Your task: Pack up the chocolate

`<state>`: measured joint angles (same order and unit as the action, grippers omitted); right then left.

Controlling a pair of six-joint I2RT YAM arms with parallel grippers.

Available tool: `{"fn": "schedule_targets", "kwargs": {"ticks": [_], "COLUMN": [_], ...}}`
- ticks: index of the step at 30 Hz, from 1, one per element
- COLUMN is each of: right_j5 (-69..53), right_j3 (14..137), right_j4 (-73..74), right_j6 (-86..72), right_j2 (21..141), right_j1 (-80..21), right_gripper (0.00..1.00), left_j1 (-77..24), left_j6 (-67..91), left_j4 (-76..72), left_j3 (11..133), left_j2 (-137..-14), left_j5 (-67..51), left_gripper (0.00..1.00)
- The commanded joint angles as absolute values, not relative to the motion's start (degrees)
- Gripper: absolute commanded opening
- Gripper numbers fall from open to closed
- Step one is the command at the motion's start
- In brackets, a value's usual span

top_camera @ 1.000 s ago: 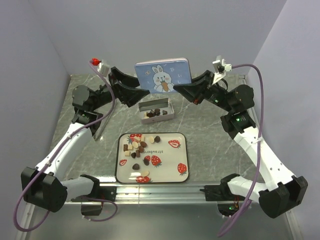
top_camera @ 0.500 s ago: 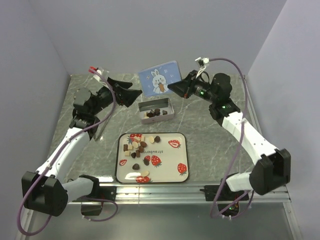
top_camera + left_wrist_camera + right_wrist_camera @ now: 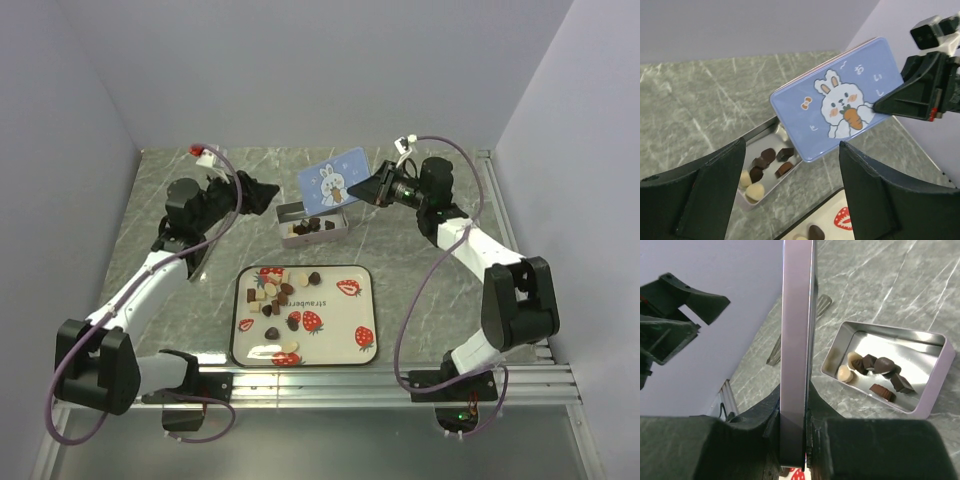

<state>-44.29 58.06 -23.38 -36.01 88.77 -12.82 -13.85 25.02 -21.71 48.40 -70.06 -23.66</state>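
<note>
The tilted blue bunny-print lid comes down onto the open silver tin next and my right gripper releases it there, as the chocolates inside still lie uncovered.
Several chocolate pieces (image 3: pixel 279 295), dark, light brown and cream, lie on the strawberry-print tray (image 3: pixel 340 350). A few more (image 3: pixel 312 225) lie in the open silver tin (image 3: pixel 345 226) behind it. My right gripper (image 3: pixel 372 188) is shut on the blue bunny-print lid (image 3: pixel 336 182), held tilted just above the tin's far right. The right wrist view shows the lid edge-on (image 3: pixel 796 340) between the fingers (image 3: pixel 850 440), with the tin (image 3: pixel 935 385) and its chocolates (image 3: pixel 875 367) beyond. My left gripper (image 3: pixel 262 193) is open and empty, left of the tin. The left wrist view shows the lid (image 3: pixel 840 105) and the tin's chocolates (image 3: pixel 771 161).
A grey metal utensil (image 3: pixel 195 262) lies on the marble table by the left arm. Walls close the table at the back and sides. A metal rail (image 3: pixel 320 380) runs along the front edge, just below the tray.
The right gripper has carried the lid down and forward from upright at the back to a tilt over the tin. The left gripper has drawn back to the left, away from the lid.
</note>
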Motion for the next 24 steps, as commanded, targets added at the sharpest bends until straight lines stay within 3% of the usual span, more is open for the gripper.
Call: {"fn": "schedule_targets", "kwargs": {"ticks": [1, 10, 24], "right_j5": [-46.9, -49.8, -45.3], "right_j3": [59.4, 59.1, 62.0], "right_j4": [-29.5, -36.5, -25.9], "right_j6": [-38.8, -46.1, -39.8], "right_j2": [90.5, 100.2, 105.6], "right_j1": [-12.3, -11.3, -11.2], "right_gripper": [0.0, 0.0, 0.0], "left_j1": [-14.6, -16.0, -19.1], "left_j6": [22.5, 22.0, 20.6], "left_j4": [-24.1, -22.9, -21.2], "left_j3": [46.8, 48.2, 51.9], "left_j2": [-71.0, -76.7, -86.0], "left_j5": [-19.7, -17.7, -16.6], "left_gripper": [0.81, 0.8, 0.79]}}
